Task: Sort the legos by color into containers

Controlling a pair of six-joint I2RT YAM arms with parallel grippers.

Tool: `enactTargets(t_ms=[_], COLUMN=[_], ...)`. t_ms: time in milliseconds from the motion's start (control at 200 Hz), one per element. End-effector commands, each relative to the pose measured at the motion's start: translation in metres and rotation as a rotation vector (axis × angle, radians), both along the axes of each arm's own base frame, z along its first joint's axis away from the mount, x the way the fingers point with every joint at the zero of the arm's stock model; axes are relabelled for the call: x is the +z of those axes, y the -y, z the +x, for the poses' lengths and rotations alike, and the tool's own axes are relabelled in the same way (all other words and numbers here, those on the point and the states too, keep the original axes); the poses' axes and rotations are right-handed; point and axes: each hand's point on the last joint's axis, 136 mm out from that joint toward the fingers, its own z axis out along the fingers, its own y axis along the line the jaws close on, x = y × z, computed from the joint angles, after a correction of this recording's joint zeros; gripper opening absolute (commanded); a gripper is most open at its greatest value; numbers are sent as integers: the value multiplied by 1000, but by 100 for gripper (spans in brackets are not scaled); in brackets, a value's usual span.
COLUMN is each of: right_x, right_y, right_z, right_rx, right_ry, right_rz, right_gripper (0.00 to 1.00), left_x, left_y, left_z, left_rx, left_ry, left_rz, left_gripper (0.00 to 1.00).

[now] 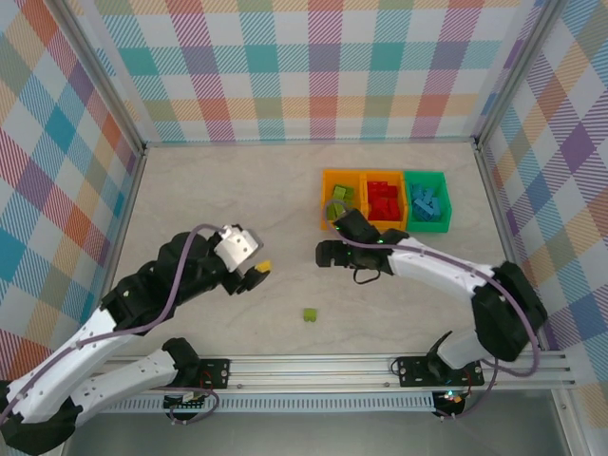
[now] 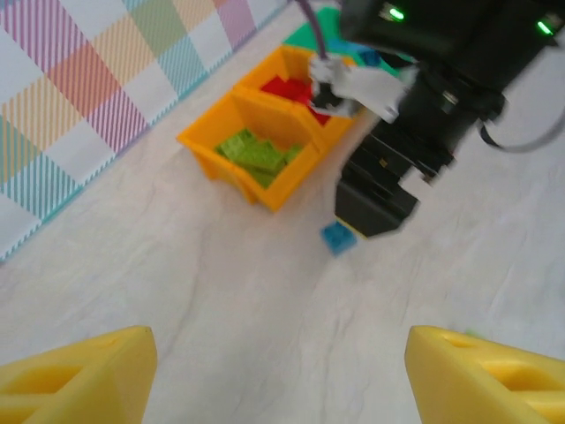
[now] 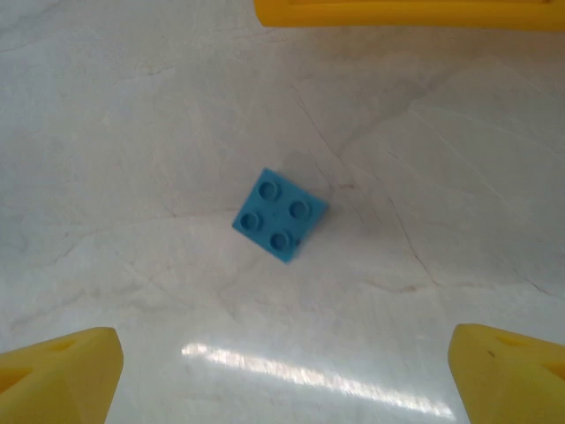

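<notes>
My right gripper moves down until both open fingers straddle the sides of the light blue lego [image 3: 278, 215] and closes next, since bare tabletop around it leaves them room.
The containers stand in a row at the back right: an orange bin [image 1: 342, 199] of lime green legos [image 2: 254, 152], an orange bin [image 1: 385, 199] of red legos, and a green bin [image 1: 428, 199] of light blue ones. A light blue lego [image 3: 278, 215] lies studs up on the table, just ahead of my right gripper [image 3: 287, 380], which hangs open over it. That same lego [image 2: 337, 237] sits under the right gripper [image 1: 328, 255] near the bins' front. My left gripper [image 2: 282, 380] is open and holds nothing; it [image 1: 256, 274] hovers left of centre. One lime green lego [image 1: 310, 314] lies alone near the front.
The orange bin's rim [image 3: 406, 13] is close beyond the blue lego. Plaid walls enclose the table on three sides. A metal rail [image 1: 380, 366] runs along the near edge with both arm bases on it.
</notes>
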Motion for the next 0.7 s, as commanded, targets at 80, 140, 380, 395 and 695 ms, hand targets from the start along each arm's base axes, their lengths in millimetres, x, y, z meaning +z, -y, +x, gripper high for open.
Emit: enactTargets(t_ms=[80,140,380,395,695], right_x=[-14,-21,-46,-47,-68], right_y=[-20,-24,-29,-30,-12], right_z=[25,30,38,38,29], right_rx=[-31,-41,-125,-124,-186], right_ry=[43,42,-12,-12,-37], right_rz=[-107,-125,-160,-161,-217], right_gripper=[96,96,90,89,63], left_x=[-55,-63,-100,-101,-111], left_y=[-6,-2,1,2,4], left_z=[-11,-11,-18,-19,-34], left_rx=[-99,-121,-207,-216,-351], left_ry=[-3,-12,-121,-122,-55], left_rz=[187,197,343,343,353], left_gripper=[76,76,85,86,94])
